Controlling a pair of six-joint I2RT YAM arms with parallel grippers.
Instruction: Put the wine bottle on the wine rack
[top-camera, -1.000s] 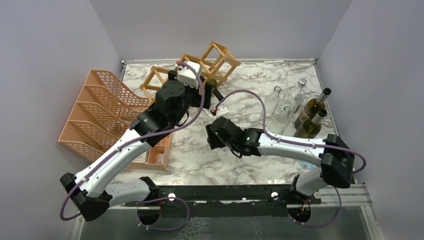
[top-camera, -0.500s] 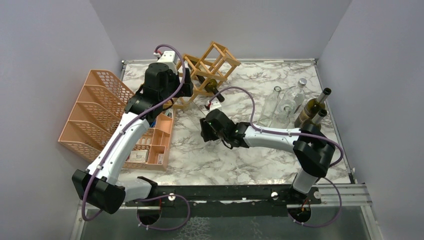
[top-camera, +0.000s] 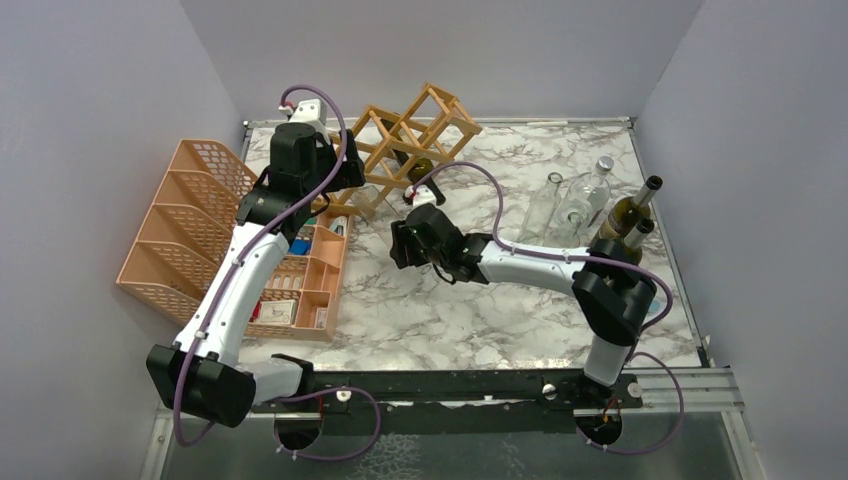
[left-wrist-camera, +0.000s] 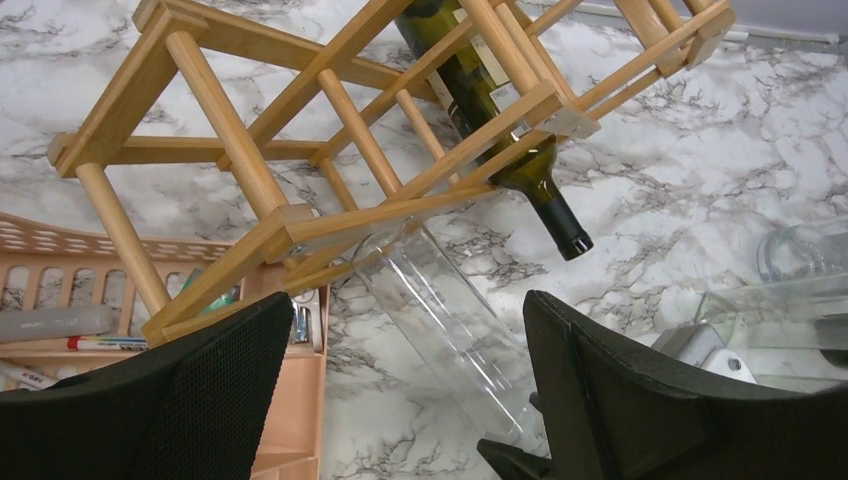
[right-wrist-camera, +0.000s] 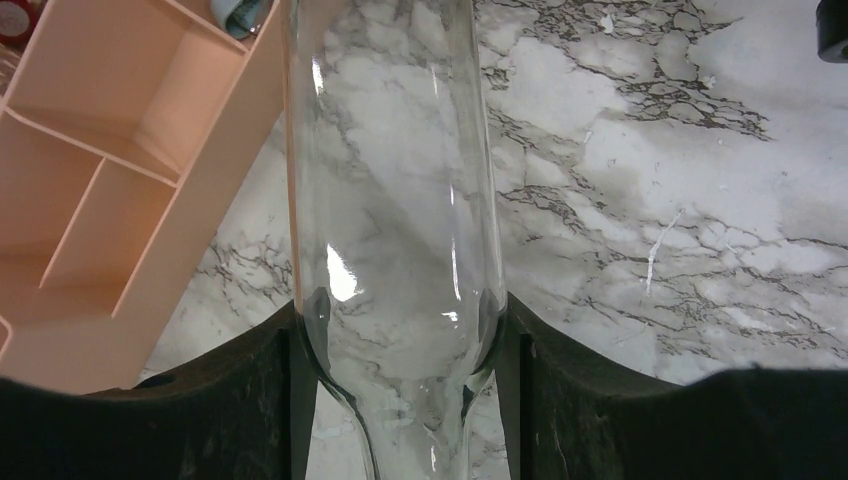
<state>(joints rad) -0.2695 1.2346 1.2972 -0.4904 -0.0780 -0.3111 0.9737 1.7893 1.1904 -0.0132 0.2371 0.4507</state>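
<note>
My right gripper will move outward and to the left in the top view and then let go of the clear bottle, because only the bottle's base reaches the front slats of the rack.
The light wooden wine rack (top-camera: 405, 130) stands at the back of the table and holds a dark green wine bottle (top-camera: 420, 170), neck pointing out. In the left wrist view the rack (left-wrist-camera: 330, 100) and green bottle (left-wrist-camera: 500, 110) fill the top. My right gripper (top-camera: 400, 243) is shut on a clear glass wine bottle (right-wrist-camera: 390, 200) at its shoulder, fingers (right-wrist-camera: 260, 390) on both sides. The bottle's base is just in front of the rack's lower front slats. My left gripper (left-wrist-camera: 405, 310) is open and empty, hovering above the rack's left end (top-camera: 345, 178).
A salmon-pink mesh organizer (top-camera: 190, 230) and a pink compartment tray (top-camera: 310, 280) with small items stand on the left. Two clear bottles (top-camera: 570, 205) and two dark green bottles (top-camera: 625, 225) stand at the right edge. Walls close in the table.
My right gripper has carried the clear bottle left and back toward the rack. My left arm has swung back and left, uncovering the rack.
</note>
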